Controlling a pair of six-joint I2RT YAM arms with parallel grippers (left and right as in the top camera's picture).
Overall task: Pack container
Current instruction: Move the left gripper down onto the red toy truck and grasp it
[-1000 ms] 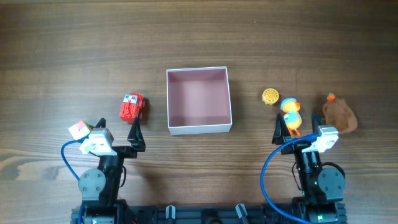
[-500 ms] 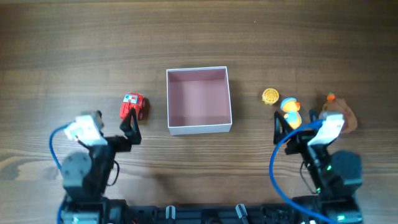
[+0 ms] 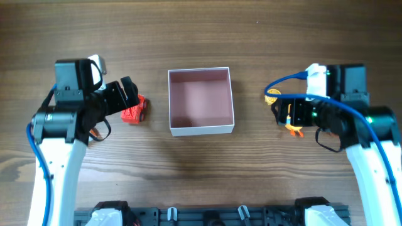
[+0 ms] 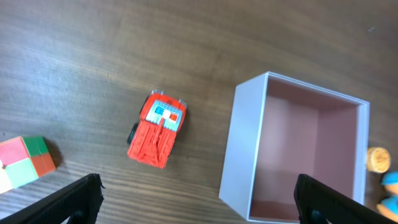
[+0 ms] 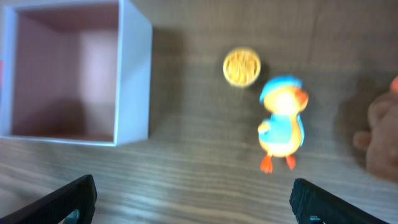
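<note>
The red truck lies slanted, so the robot's left gripper will next turn and lower onto the red truck's cab (image 3: 138,106) (image 4: 165,116), with a finger along each long side.
The container (image 3: 202,130) is a square white box with a dusty-pink inside, empty, at the table's middle. It also shows in the left wrist view (image 4: 239,149) and the right wrist view (image 5: 134,74). A red toy truck (image 3: 135,113) lies left of it, partly under my left gripper (image 3: 125,97). That gripper is open and empty above the truck (image 4: 157,129), as the left wrist view (image 4: 199,202) shows. My right gripper (image 3: 284,113) is open and empty above an orange-and-blue duck (image 5: 283,124), as the right wrist view (image 5: 193,202) shows. In the overhead view only the duck's feet (image 3: 294,130) show.
A yellow round disc (image 3: 271,96) lies right of the container, just beyond the duck; the right wrist view (image 5: 242,66) shows it too. A coloured cube (image 4: 22,163) lies left of the truck. A brown toy (image 5: 379,134) is at the far right, hidden under the right arm overhead.
Both arms have risen from the table's front edge and moved forward. The left gripper is now over the red truck, the right over the duck. No object has moved.
</note>
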